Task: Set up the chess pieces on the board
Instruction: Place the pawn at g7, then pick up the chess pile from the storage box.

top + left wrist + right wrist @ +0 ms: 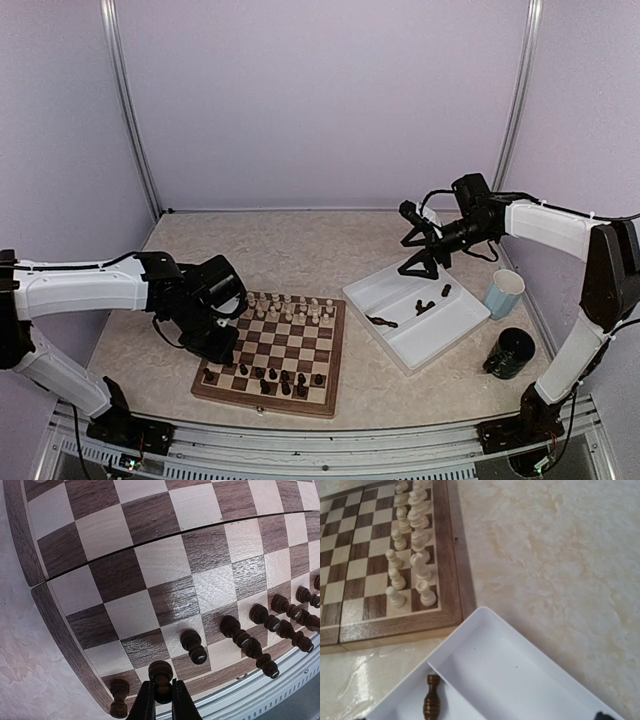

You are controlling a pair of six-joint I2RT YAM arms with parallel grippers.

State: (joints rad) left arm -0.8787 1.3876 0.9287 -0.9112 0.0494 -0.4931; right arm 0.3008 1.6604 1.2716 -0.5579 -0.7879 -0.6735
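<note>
Next, my right gripper moves down and to the left in the top view onto the dark piece's body (381, 322) (431, 704), alone near the tray's board-side edge.
The board (334, 352) lies at front left, with cream chess pieces (290, 308) along its far rows and dark ones (265, 378) along its near rows. My left gripper (214, 347) is over the board's near left corner, shut on a dark pawn (161, 674); its fingers (144, 704) pinch the pawn beside another dark piece (119, 705). Whether the pawn touches the board I cannot tell. My right gripper (419, 270) hangs open and empty above the white tray (455, 330). Both fingertips show in the right wrist view, along with a dark piece (432, 700) lying in the tray.
The tray (485, 617) has a divider and holds three dark pieces (382, 321) lying down. A light blue cup (504, 293) and a dark cup (512, 352) stand right of the tray. Cream pieces (412, 555) line the board's rim (451, 580).
</note>
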